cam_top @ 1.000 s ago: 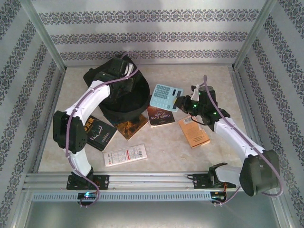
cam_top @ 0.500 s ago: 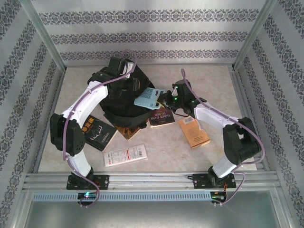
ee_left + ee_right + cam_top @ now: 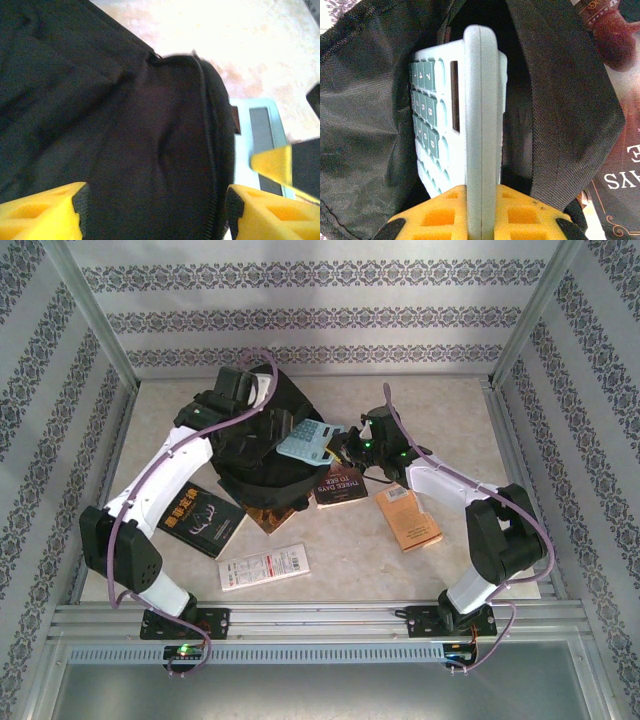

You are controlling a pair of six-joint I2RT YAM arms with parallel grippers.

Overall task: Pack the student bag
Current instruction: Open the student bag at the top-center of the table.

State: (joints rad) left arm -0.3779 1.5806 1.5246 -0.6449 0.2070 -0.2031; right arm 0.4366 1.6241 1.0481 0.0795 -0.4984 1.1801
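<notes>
The pale blue calculator still sticks out of the bag's opening. I will push my right gripper deeper into the bag's dark opening (image 3: 268,452) (image 3: 516,115) and let the calculator go there.
The student bag (image 3: 255,455), a black fabric backpack, lies at the back left of the table with its mouth facing right. My right gripper (image 3: 345,445) is shut on a pale blue calculator (image 3: 308,442) and holds it at the bag's mouth. In the right wrist view the calculator (image 3: 480,125) stands edge-on between the yellow fingers (image 3: 525,215), with the bag's dark opening (image 3: 520,75) around it. My left gripper (image 3: 155,200) hovers open over the bag's fabric (image 3: 125,125), nothing between its fingers (image 3: 45,210). Past the bag's zip edge, the calculator (image 3: 260,130) shows on the right.
Books lie in front of the bag: a black one (image 3: 200,520), a brown one (image 3: 275,512), a dark one titled "Three Days to See" (image 3: 338,485) and an orange one (image 3: 407,517). A white pamphlet (image 3: 264,567) lies nearer the front rail.
My left gripper has opened and let go of the bag's fabric. The right arm has carried the calculator leftward to the bag's mouth.
</notes>
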